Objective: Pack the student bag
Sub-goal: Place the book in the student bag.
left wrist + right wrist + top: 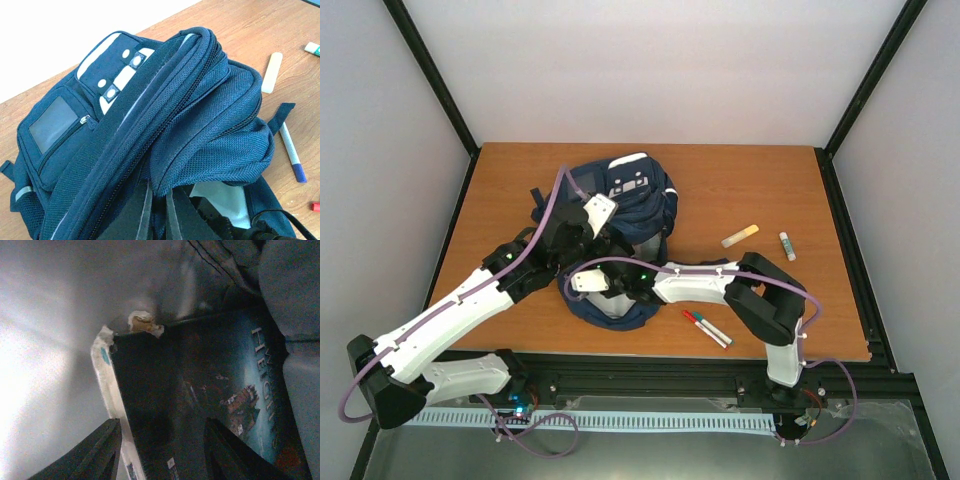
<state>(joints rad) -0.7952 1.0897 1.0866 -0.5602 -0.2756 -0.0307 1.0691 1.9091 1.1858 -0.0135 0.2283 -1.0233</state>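
The left gripper lowers the lifted fold over the bag's pale-lined opening (616, 304) (223, 201) below it next and releases, since the bag still gapes around the book.
The student bag (642, 192) is a navy-blue backpack lying on the wooden table (750, 180), white patch facing up. My left gripper (618, 243) is shut on a fold of the student bag's fabric (210, 150) at its mouth, lifting the rim. Its fingers (142, 210) press together on that fold. My right gripper (592, 292) reaches into the bag's near opening and is partly hidden by cloth. Inside, a dark book (210, 390) with "HEIGHTS" on its cover lies against the pale lining (60, 340). The right gripper (162, 450) hovers over the cover, fingers apart, gripping nothing.
Right of the bag lie a cream stick (740, 235) and a small white tube with a green end (787, 245). Two markers (706, 327), one red-capped and one green-capped, rest near the front edge by the right arm. A black frame borders the table.
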